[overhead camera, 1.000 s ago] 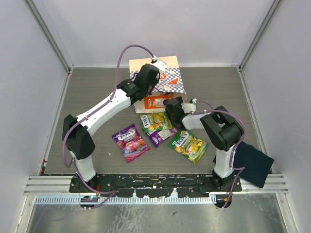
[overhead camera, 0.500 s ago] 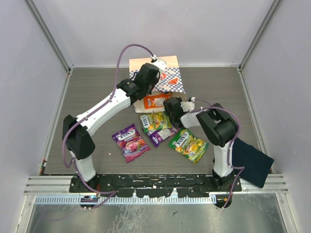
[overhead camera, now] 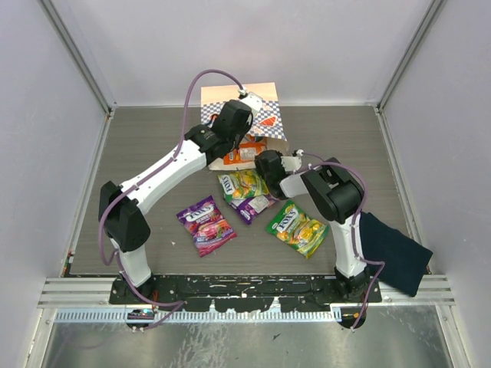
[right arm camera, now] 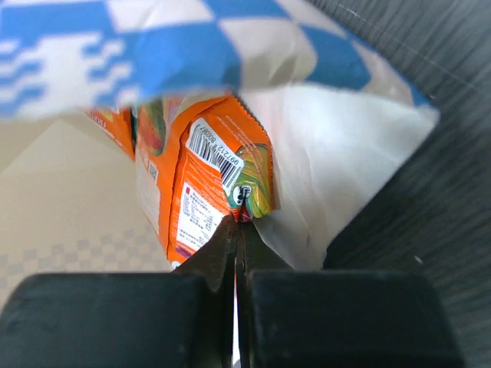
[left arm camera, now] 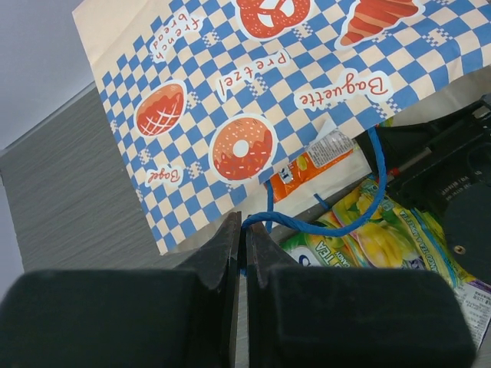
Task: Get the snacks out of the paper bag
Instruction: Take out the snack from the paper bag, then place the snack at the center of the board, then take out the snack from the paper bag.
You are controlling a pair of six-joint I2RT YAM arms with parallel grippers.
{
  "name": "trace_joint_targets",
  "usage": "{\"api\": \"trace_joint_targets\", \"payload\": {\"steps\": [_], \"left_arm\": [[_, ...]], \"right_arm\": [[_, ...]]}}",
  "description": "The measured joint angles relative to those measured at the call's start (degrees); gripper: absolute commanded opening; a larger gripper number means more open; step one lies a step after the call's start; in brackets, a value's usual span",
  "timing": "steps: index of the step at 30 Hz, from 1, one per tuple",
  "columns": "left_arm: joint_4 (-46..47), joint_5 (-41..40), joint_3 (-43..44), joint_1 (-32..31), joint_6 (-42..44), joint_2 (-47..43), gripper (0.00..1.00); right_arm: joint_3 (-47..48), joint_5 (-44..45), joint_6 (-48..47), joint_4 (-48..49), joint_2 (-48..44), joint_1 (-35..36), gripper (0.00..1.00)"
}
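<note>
My right gripper is holding the orange packet and needs to pull it back from the bag's opening, over the table beside the green packet [overhead camera: 298,228].
The paper bag [overhead camera: 265,115] lies at the back of the table with its mouth facing the arms. My left gripper [left arm camera: 245,226] is shut on the bag's blue cord handle [left arm camera: 341,226], holding the checkered side [left arm camera: 253,84] up. My right gripper [right arm camera: 238,221] is at the bag's mouth, shut on the corner of an orange snack packet [right arm camera: 196,192], also seen from above as the orange packet [overhead camera: 244,153]. A second orange packet [right arm camera: 115,123] lies deeper inside. A green-yellow packet [overhead camera: 244,185], two purple packets [overhead camera: 205,225] [overhead camera: 257,205] and a green packet [overhead camera: 298,228] lie on the table.
A dark navy folded cloth [overhead camera: 395,253] lies at the near right by the right arm's base. Grey walls and metal rails [overhead camera: 84,169] bound the table on all sides.
My right gripper moved forward into the bag's mouth and shut on the orange packet. The left gripper kept holding the bag's upper side.
</note>
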Motion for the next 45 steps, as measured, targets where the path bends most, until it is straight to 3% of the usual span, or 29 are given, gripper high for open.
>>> {"api": "trace_joint_targets", "payload": {"steps": [5, 13, 16, 25, 26, 29, 31, 33, 38, 45], "left_arm": [[0.04, -0.42, 0.00, -0.02, 0.02, 0.07, 0.04], [0.07, -1.14, 1.38, -0.11, 0.28, 2.56, 0.04], [0.04, -1.49, 2.89, -0.11, 0.52, 3.91, 0.04], [0.07, -1.53, 6.45, -0.11, 1.81, 5.07, 0.03], [0.09, -1.57, 6.64, -0.11, 1.99, 5.07, 0.03], [0.22, -1.75, 6.69, -0.11, 2.73, 5.07, 0.03], [0.13, -1.70, 6.69, -0.11, 2.82, 5.07, 0.02], [0.22, -1.68, 6.69, -0.11, 2.80, 5.07, 0.02], [0.17, -1.49, 6.73, -0.22, 2.60, 5.07, 0.02], [-0.13, -0.55, 8.79, -0.59, 1.40, 5.35, 0.03]], "right_arm": [[-7.54, -3.10, -1.62, 3.04, -5.55, -0.11, 0.01], [-21.27, -7.50, -3.69, 1.73, -27.08, -0.13, 0.01], [-25.55, -7.43, -3.54, -0.90, -34.64, -0.13, 0.01], [-36.09, -9.33, -5.51, -11.34, -46.03, -0.26, 0.01], [-37.53, -9.27, -6.19, -13.07, -48.74, -0.26, 0.08], [-41.05, -8.17, -9.62, -18.36, -59.01, -0.28, 0.64], [-41.22, -6.71, -13.14, -22.12, -65.11, -0.31, 0.75], [-40.28, -4.72, -16.24, -25.49, -69.22, -0.28, 0.77], [-33.79, -2.49, -20.09, -27.23, -66.29, -0.31, 0.72], [-26.21, -5.01, -19.26, -9.53, -43.12, 4.83, 0.65]]}}
